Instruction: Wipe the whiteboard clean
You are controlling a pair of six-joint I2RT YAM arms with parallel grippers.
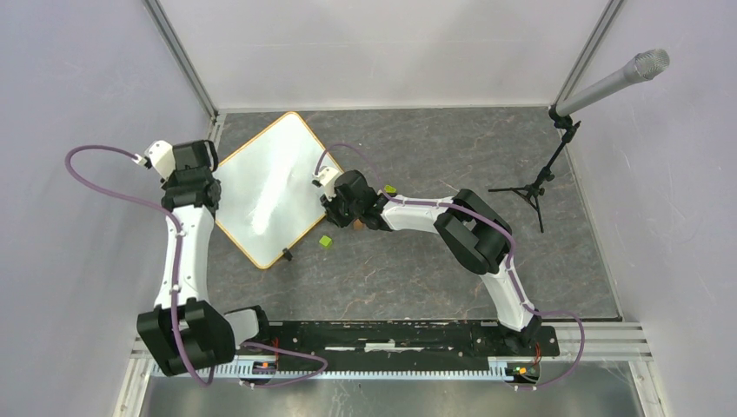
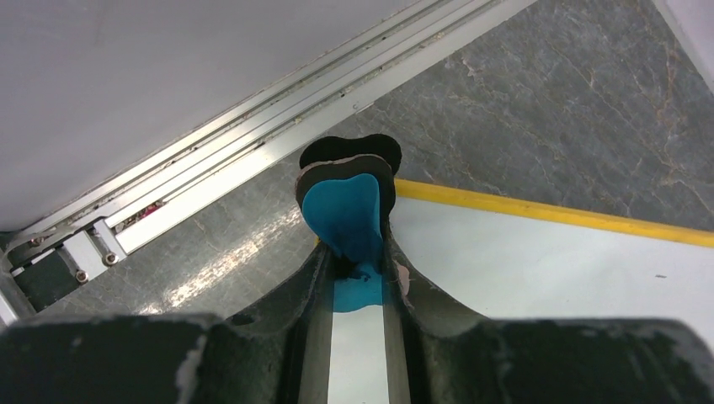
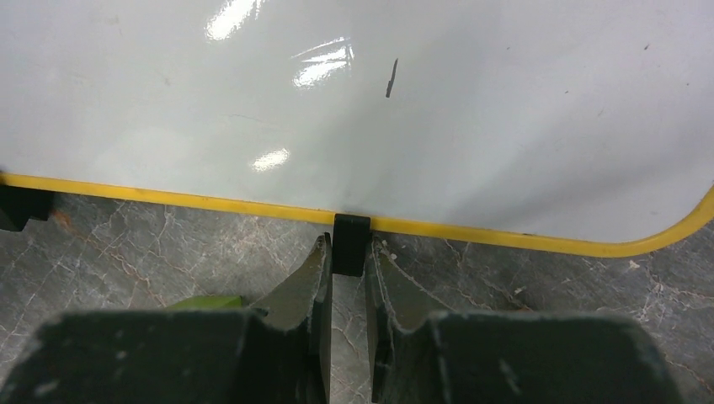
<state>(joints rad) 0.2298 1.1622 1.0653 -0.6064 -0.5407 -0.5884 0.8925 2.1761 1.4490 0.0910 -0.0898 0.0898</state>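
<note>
The robot should next move its left gripper back past the green block and down, and release the eraser [image 2: 345,206] on the open tabletop, since that is to its right in the top view.
The whiteboard [image 1: 265,187] lies flat on the table, turned like a diamond, white with a yellow-orange rim. My left gripper [image 1: 198,178] hangs over its left corner. In the left wrist view the gripper [image 2: 358,263] is shut on a blue eraser [image 2: 345,206] with a black backing, held over the board's rim [image 2: 547,210]. My right gripper [image 1: 332,202] is at the board's right edge. In the right wrist view it [image 3: 349,257] is shut on a small black clip [image 3: 350,231] on the rim. A short dark mark [image 3: 391,77] shows on the board.
A small green block [image 1: 325,242] lies just off the board's lower right edge, another [image 1: 391,189] by the right arm's wrist. A second black clip [image 1: 287,255] sits near the board's bottom corner. A microphone stand [image 1: 543,178] stands at the right. Walls close in left and back.
</note>
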